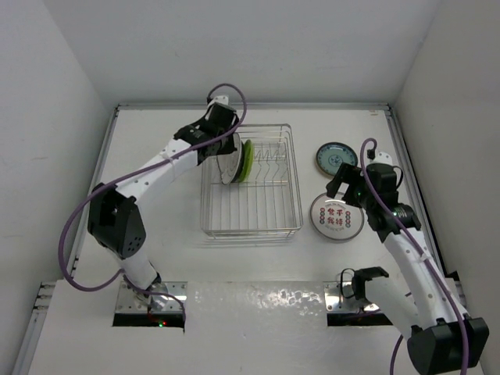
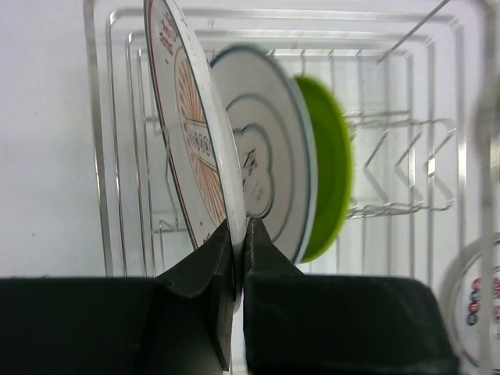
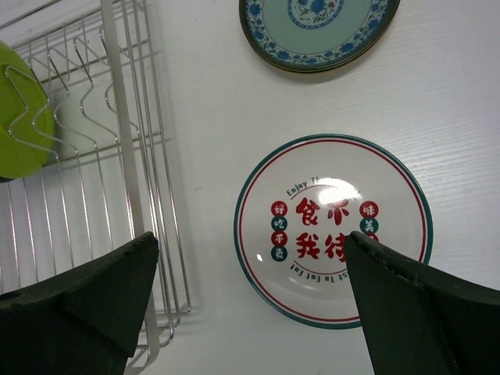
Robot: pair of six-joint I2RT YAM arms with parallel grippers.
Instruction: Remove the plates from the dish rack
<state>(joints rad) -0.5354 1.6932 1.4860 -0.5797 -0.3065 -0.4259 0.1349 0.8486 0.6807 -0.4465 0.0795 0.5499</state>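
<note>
I need to tilt my right gripper toward the rack (image 1: 266, 223) next and move it left in the top view to the free edge of the orange-gold plate, because my left gripper holds that plate's upper rim.
The silver wire dish rack (image 1: 266, 223) stands mid-table. Three plates stand on edge at its far left: an orange-gold patterned plate (image 2: 183, 133), a pale grey-white patterned plate (image 2: 269, 164) and a lime green plate (image 2: 332, 164). My left gripper (image 2: 240, 238) is shut on the upper rim of the orange-gold plate; in the top view it (image 1: 226, 152) reaches in over the rack's left side. My right gripper (image 3: 250, 242) is open and empty, hovering over the white plate with red marks (image 3: 332, 226), which lies flat on the table. The blue-centred plate (image 3: 316, 27) lies flat beyond it.
The two flat plates (image 1: 336, 217) (image 1: 337, 158) lie to the right of the rack, close to its right wall (image 3: 129, 156). White walls close off the table at the back and both sides. The rack's near half holds only bare tines.
</note>
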